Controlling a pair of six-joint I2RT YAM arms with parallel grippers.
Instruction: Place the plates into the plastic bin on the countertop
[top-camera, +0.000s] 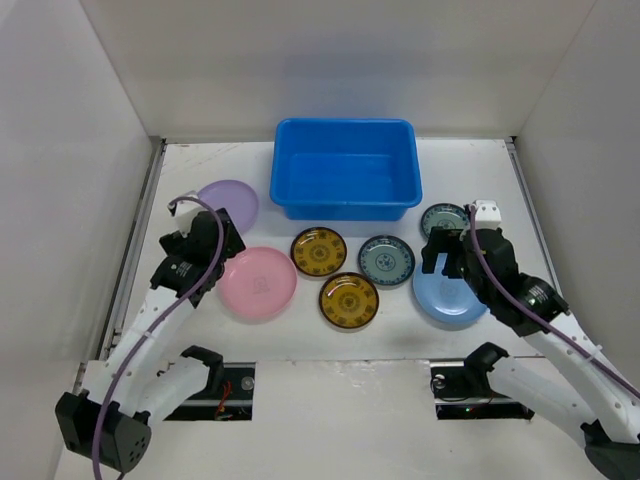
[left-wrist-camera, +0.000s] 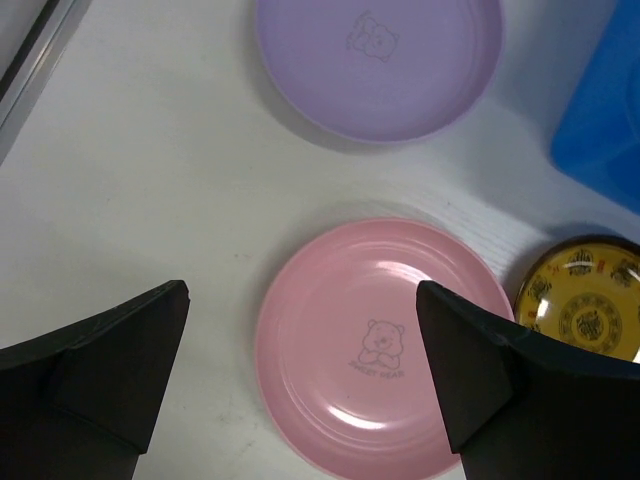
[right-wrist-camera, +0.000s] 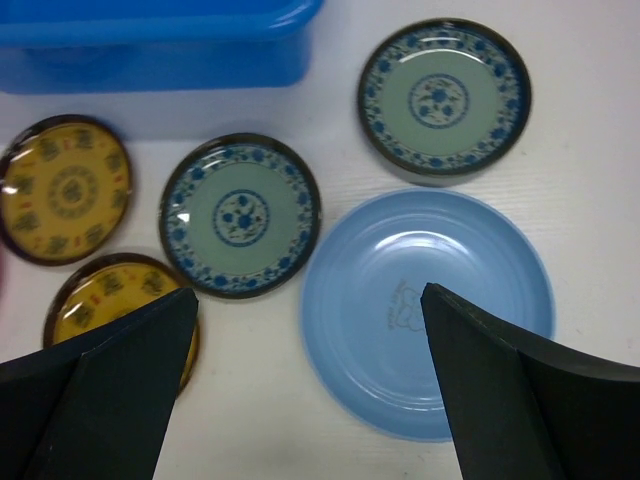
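Observation:
The lavender plate's rim (left-wrist-camera: 262, 40) is free on the outer side toward the metal bar. My left gripper will next move outward and toward the metal bar, tilt, and lower onto it there.
The blue plastic bin (top-camera: 345, 167) stands empty at the back of the white countertop (top-camera: 300, 340). In front lie a lavender plate (top-camera: 236, 201), a pink plate (top-camera: 262, 286), two amber plates (top-camera: 319, 250) (top-camera: 349, 300), two teal plates (top-camera: 386, 260) (top-camera: 441, 218) and a light blue plate (top-camera: 443, 300). My left gripper (left-wrist-camera: 300, 385) is open and empty above the pink plate (left-wrist-camera: 375, 345). My right gripper (right-wrist-camera: 310, 395) is open and empty above the left edge of the light blue plate (right-wrist-camera: 430, 310).
White walls enclose the countertop on three sides. A metal rail (top-camera: 135, 250) runs along the left edge. The lavender plate (left-wrist-camera: 380, 65) lies beyond the pink one in the left wrist view. The bin's rim (right-wrist-camera: 150, 20) shows in the right wrist view.

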